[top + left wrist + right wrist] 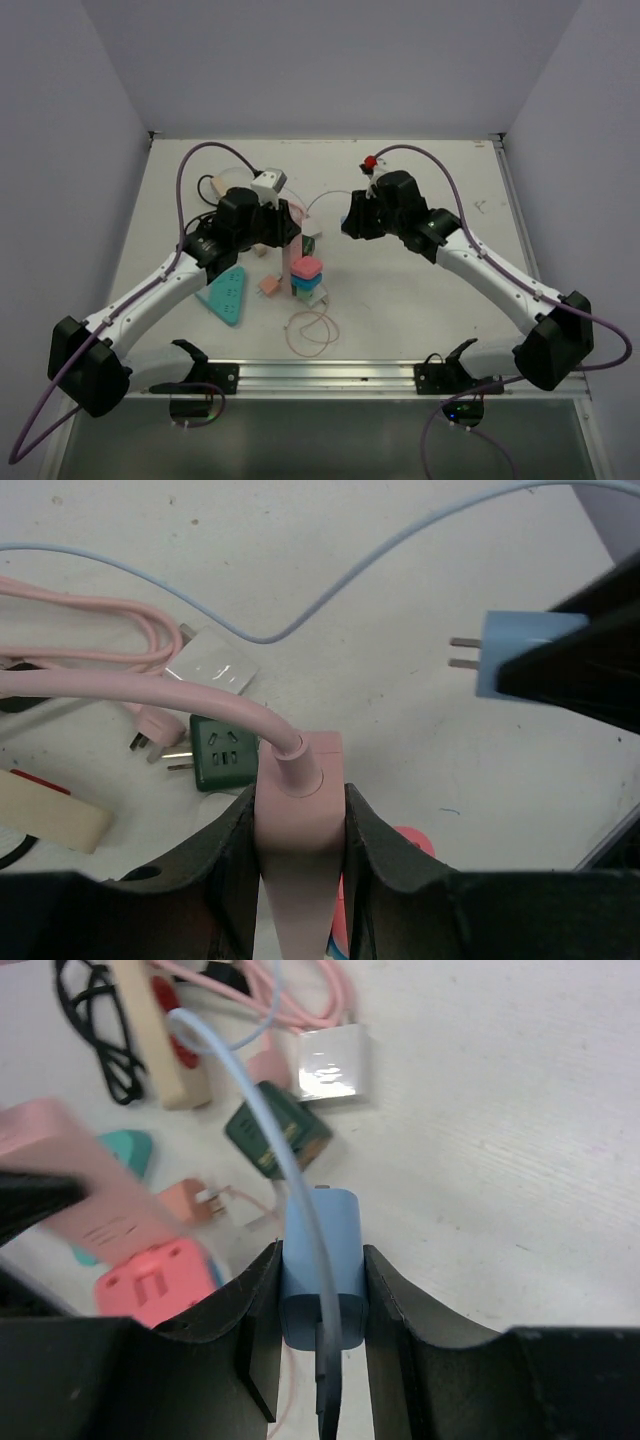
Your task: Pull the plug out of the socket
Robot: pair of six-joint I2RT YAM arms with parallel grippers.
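Next, my right gripper moves down and back to bare tabletop (348, 271) (396, 1246) beside the stack and releases the plug, already off the pink socket strip.
My left gripper (297, 810) is shut on a long pink socket strip (300, 790) and holds it upright above the table; the strip also shows in the top view (290, 245) and, blurred, in the right wrist view (85, 1185). My right gripper (320, 1270) is shut on a light-blue plug (320, 1245) with a pale blue cable. In the left wrist view the plug (525, 652) hangs in the air to the right of the strip, apart from it, with its two bare prongs pointing at it. In the top view the grippers (285, 225) (347, 222) face each other.
A dark green adapter (222, 752), a white adapter (210, 665), a pink cable and a cream power strip (50, 815) lie on the table behind the strip. A stack of pink, teal and blue adapters (307, 280), a teal triangular socket (225, 293) and a coiled pink cable (312, 327) lie nearer.
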